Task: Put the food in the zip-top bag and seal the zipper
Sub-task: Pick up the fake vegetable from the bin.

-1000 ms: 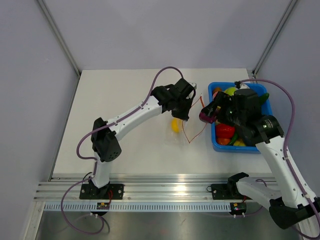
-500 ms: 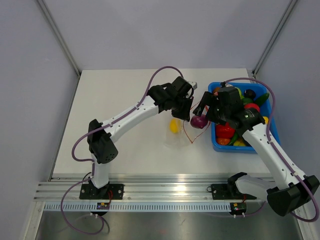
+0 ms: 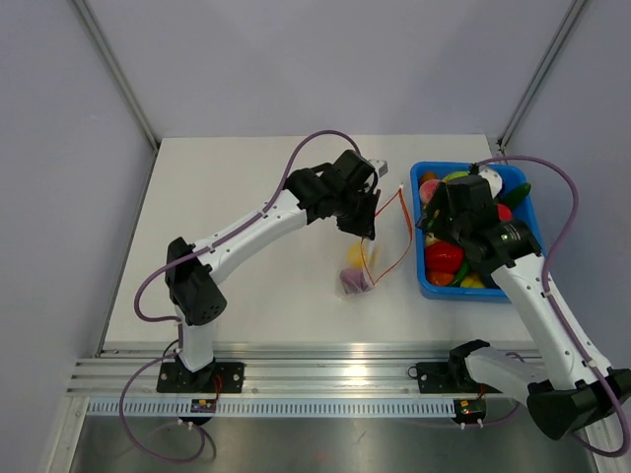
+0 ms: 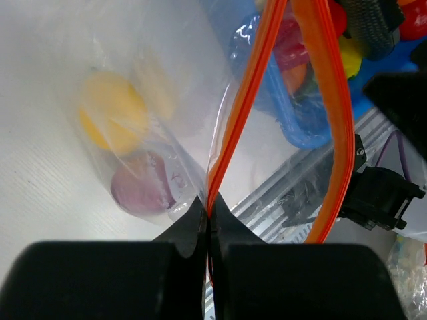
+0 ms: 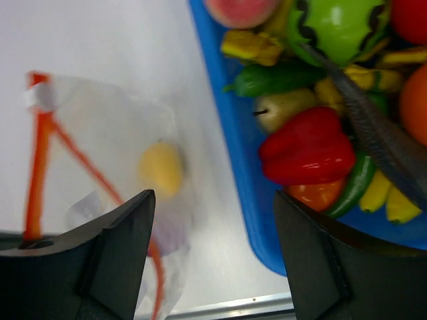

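Observation:
I will next lower my right gripper into the blue bin (image 3: 426,281), to the red pepper.
My left gripper (image 3: 367,227) is shut on the orange-red zipper (image 4: 230,133) and holds the clear zip-top bag (image 3: 367,258) up with its mouth open. A yellow food (image 4: 113,110) and a purple food (image 4: 143,187) lie at the bottom of the bag; the purple one also shows in the top view (image 3: 354,281). My right gripper (image 3: 427,215) is open and empty, above the left rim of the blue bin (image 3: 426,281). In the right wrist view the bag (image 5: 107,127) lies left of the bin, with the yellow food (image 5: 160,170) inside.
The blue bin (image 5: 230,133) at the right holds several more foods, among them a red pepper (image 5: 307,147), a green one (image 5: 333,23) and an orange one (image 5: 319,193). The table's front rail runs below the bag.
My right gripper carried the purple food from the bin to the bag's mouth and let it go. The purple food now lies in the bag. The right gripper has drawn back toward the bin.

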`<state>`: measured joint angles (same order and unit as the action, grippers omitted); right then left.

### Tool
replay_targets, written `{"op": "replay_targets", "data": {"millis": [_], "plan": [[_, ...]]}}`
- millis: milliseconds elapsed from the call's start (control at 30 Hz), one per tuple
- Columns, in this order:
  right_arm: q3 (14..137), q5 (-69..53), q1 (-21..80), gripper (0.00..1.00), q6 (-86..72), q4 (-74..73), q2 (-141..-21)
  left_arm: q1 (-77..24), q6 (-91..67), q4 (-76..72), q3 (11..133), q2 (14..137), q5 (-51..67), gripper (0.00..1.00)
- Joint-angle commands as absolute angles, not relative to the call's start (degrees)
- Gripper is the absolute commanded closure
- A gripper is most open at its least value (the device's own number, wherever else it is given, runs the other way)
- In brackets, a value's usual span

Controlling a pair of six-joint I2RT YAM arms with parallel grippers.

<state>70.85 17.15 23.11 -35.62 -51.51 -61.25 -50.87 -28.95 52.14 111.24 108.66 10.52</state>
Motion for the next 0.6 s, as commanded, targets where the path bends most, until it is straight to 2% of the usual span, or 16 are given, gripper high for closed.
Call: {"op": "replay_targets", "data": {"millis": [0, 33, 100, 200, 567], "plan": [[67.08, 20.41, 16.81, 0.22, -35.6, -53.71, -60.73, -50.36, -28.74, 49.66, 109.96, 104.94, 11.51, 1.0], [63.58, 15.61, 11.57, 0.2, -35.51, -53.01, -60.47, -50.27, -28.83, 49.57, 109.86, 104.94, 11.43, 1.0], [60.4, 12.93, 9.15, 0.17, -36.47, -50.54, -59.5, -50.19, -28.74, 49.57, 109.69, 104.94, 11.25, 1.0], [56.7, 14.58, 8.88, 0.13, -39.36, -49.66, -60.02, -50.19, -28.65, 49.48, 109.6, 105.03, 11.34, 1.0], [49.66, 19.69, 8.35, 0.07, -44.65, -40.36, -64.5, -50.27, -28.57, 49.48, 109.16, 104.68, 11.51, 1.0]]}}
